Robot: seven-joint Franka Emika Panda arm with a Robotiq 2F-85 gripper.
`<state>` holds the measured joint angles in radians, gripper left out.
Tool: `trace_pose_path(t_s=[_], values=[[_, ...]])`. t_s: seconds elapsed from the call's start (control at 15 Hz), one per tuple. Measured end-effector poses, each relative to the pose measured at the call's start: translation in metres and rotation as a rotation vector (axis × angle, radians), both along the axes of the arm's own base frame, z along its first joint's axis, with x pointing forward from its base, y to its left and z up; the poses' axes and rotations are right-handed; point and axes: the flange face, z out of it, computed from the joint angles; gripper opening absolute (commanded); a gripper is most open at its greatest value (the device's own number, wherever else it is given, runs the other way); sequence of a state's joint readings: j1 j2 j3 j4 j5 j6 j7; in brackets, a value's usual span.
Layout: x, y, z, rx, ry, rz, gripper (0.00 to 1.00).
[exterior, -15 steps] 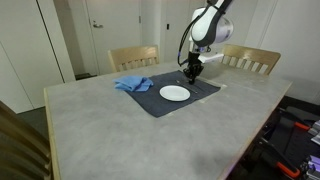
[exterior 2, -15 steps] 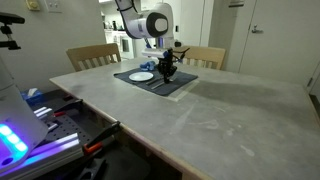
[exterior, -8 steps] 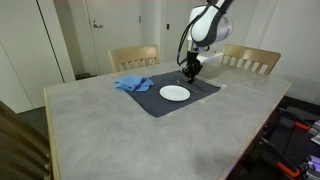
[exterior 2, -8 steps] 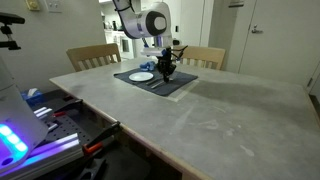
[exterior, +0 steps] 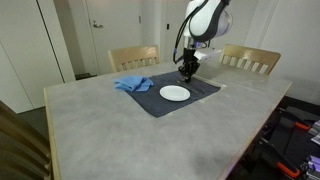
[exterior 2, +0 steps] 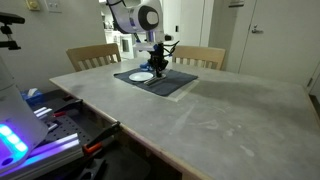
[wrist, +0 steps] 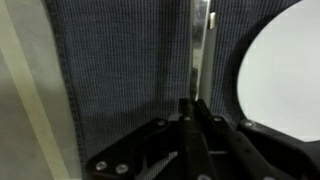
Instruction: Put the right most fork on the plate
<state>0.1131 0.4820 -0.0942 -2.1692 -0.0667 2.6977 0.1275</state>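
Note:
The white plate (exterior: pixel 175 93) (wrist: pixel 290 72) is to my gripper's right in the wrist view, the fork still over the mat, so I need to shift that way above it and release.
A white plate (exterior: pixel 175 93) lies on a dark placemat (exterior: pixel 203 88) at the far side of the table. It also shows in the other exterior view (exterior 2: pixel 141 75) and at the right of the wrist view (wrist: pixel 285 70). My gripper (exterior: pixel 186 71) hangs low over the mat, just beside the plate's edge, and is also seen from the other side (exterior 2: pixel 157 69). In the wrist view its fingers (wrist: pixel 190 108) are pressed together on a silver fork (wrist: pixel 200 40), which sticks out ahead of them over the mat. Another silver utensil shows on the mat right beside it.
A crumpled blue cloth (exterior: pixel 133 84) lies on the mat's far corner from the gripper. Wooden chairs (exterior: pixel 134 57) stand behind the table. The table's pale edge strip (wrist: pixel 25 90) runs beside the mat. A cluttered bench (exterior 2: pixel 40 115) stands off the table.
The gripper has shifted sideways along the mat toward the plate, with the fork in it. The plate and cloth have not moved.

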Motion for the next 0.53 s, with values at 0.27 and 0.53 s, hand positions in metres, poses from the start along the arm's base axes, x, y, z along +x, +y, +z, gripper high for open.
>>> trace_pose_path(t_s=[0.27, 0.53], values=[[-0.019, 0.022, 0.018, 0.031, 0.006, 0.028, 0.02], [-0.043, 0.051, 0.017, 0.071, 0.039, 0.085, 0.02]])
